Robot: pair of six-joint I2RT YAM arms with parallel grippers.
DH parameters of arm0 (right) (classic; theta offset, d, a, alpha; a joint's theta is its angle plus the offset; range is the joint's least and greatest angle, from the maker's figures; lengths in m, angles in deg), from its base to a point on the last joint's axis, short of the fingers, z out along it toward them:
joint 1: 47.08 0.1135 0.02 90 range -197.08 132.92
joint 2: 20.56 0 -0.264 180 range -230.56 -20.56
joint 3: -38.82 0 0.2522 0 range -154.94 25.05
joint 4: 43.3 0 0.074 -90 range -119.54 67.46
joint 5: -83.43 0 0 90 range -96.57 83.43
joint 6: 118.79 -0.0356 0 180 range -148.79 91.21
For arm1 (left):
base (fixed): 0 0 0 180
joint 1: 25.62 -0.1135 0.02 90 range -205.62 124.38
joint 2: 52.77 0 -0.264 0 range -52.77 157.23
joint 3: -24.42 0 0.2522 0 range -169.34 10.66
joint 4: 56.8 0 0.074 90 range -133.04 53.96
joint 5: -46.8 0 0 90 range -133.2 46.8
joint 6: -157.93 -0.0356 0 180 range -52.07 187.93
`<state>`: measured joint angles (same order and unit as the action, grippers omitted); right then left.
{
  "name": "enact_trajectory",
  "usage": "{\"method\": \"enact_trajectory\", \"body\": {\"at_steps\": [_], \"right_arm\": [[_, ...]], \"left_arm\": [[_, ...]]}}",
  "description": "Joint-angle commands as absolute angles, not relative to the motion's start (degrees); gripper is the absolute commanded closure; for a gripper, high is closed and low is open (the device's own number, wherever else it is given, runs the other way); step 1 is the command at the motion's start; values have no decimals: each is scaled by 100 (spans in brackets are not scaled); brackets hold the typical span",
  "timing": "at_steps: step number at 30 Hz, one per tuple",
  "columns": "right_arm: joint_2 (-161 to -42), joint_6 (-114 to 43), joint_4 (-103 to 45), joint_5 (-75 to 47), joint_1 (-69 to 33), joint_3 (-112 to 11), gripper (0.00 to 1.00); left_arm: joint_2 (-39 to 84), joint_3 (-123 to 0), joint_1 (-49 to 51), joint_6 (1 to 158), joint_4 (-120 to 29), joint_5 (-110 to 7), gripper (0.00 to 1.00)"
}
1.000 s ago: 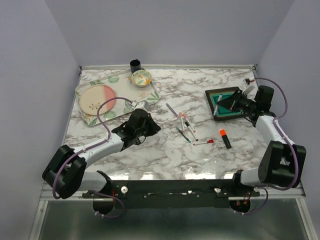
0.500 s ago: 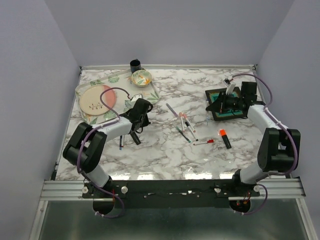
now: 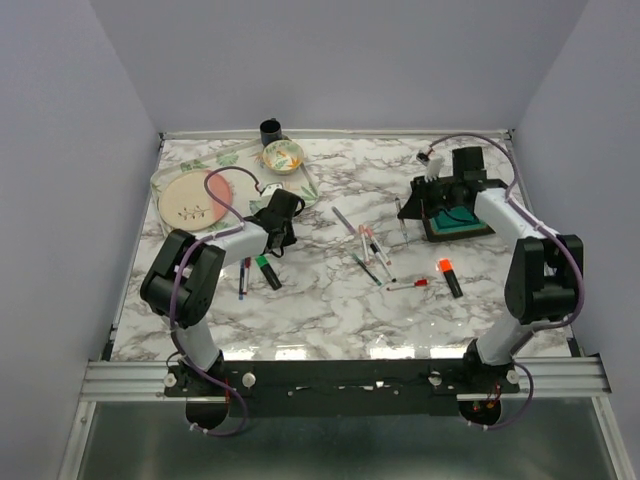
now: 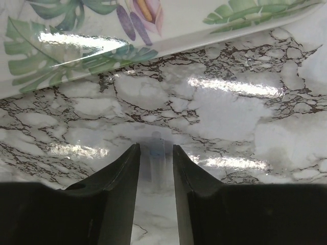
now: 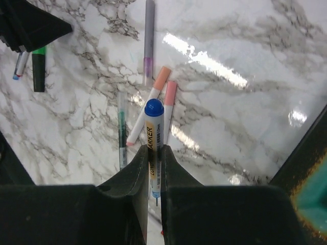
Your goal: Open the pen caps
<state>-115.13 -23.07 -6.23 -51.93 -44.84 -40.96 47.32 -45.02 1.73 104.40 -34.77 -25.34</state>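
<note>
The bare marble beside the dark tray is below my gripper, so my right gripper should next move down toward the tray and release the white marker (image 5: 154, 140) there.
My right gripper (image 3: 418, 207) is shut on a white marker (image 5: 154, 140) with a blue rounded end (image 5: 154, 108), and holds it above the table left of a dark tray. The marker also shows in the top view (image 3: 400, 216). My left gripper (image 3: 283, 212) is open and empty, low over the marble (image 4: 156, 153), just short of the leaf-patterned tray (image 4: 102, 46). A green-ended black highlighter (image 3: 266, 271) and two thin pens (image 3: 243, 280) lie in front of it. Several thin pens (image 3: 368, 248) lie mid-table, with pink caps (image 5: 163, 76) showing. An orange-ended highlighter (image 3: 449, 275) lies to the right.
The dark tray with a green inside (image 3: 455, 215) is at the right. The leaf-patterned tray (image 3: 244, 193) holds a pink plate (image 3: 195, 198) and a small bowl (image 3: 283, 155). A black cup (image 3: 270, 129) stands at the back edge.
My left gripper has moved back from mid-table toward the leaf tray, leaving the green highlighter and a thin pen on the marble. My right gripper has moved left off the dark tray with the marker.
</note>
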Motion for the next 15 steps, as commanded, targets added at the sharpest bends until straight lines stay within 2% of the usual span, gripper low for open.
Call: {"method": "enact_trajectory", "body": {"at_steps": [1, 7, 10, 15], "right_arm": [[-12145, -1473, 253, -3726, -3856, -5139, 100], [-13445, -1025, 1105, -2697, -3627, -6728, 99], [-13894, -910, 1247, -2143, -3601, -7117, 99], [-14290, -919, 1457, -2036, -3548, -7619, 89]], "left_arm": [[4777, -4560, 92, 10335, -3276, -2456, 55], [4471, -4524, 84, 10309, -3267, -2746, 45], [4269, -4533, 75, 10256, -3206, -2984, 39], [3838, -4428, 75, 10229, -3205, -3291, 29]]}}
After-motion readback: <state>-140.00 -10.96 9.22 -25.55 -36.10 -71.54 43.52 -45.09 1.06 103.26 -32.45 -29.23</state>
